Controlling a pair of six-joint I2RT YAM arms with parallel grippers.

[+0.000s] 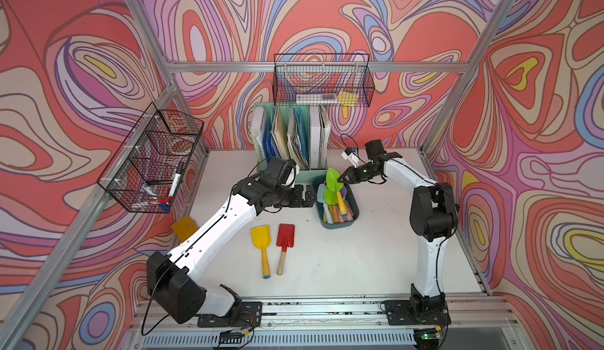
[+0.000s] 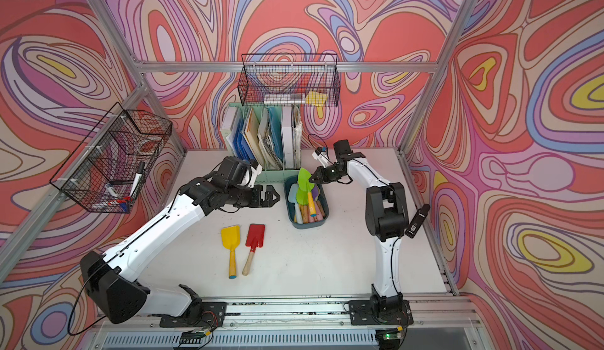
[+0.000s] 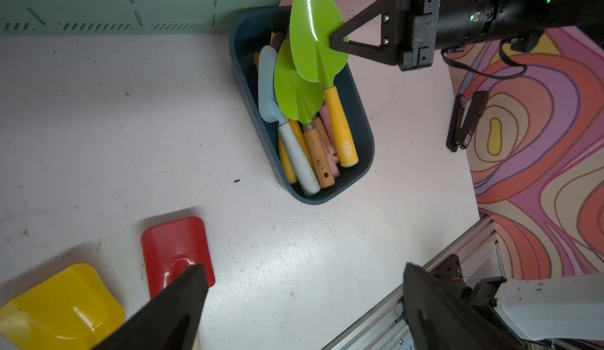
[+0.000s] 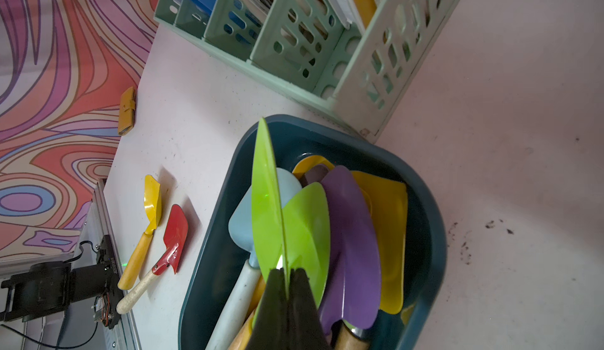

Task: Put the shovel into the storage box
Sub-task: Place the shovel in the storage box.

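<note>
The raised blade's tip still stands above the storage box's rim, so my right gripper will next lay the blade down onto the other green blade (image 1: 329, 197) (image 4: 309, 220) inside the storage box and release it.
The dark teal storage box (image 1: 355, 216) (image 3: 366, 129) sits mid-table and holds several toy shovels. My right gripper (image 1: 343, 179) (image 3: 336, 39) (image 4: 287, 271) is shut on the blade edge of a green shovel (image 1: 332, 176) (image 4: 266, 201). That shovel's blade is raised over the box's far end and its yellow handle (image 3: 340, 132) slants down among the others. On the table in front lie a yellow shovel (image 1: 261, 240) and a red shovel (image 1: 285, 235). My left gripper (image 1: 310, 194) (image 3: 302, 265) hangs open beside the box's left side, holding nothing.
A mint-green file holder (image 1: 291, 135) full of folders stands just behind the box. Black wire baskets hang on the back wall (image 1: 322, 80) and the left wall (image 1: 153, 158). A yellow pouch (image 1: 184, 227) lies at the table's left edge, a black device (image 2: 416, 220) at its right edge.
</note>
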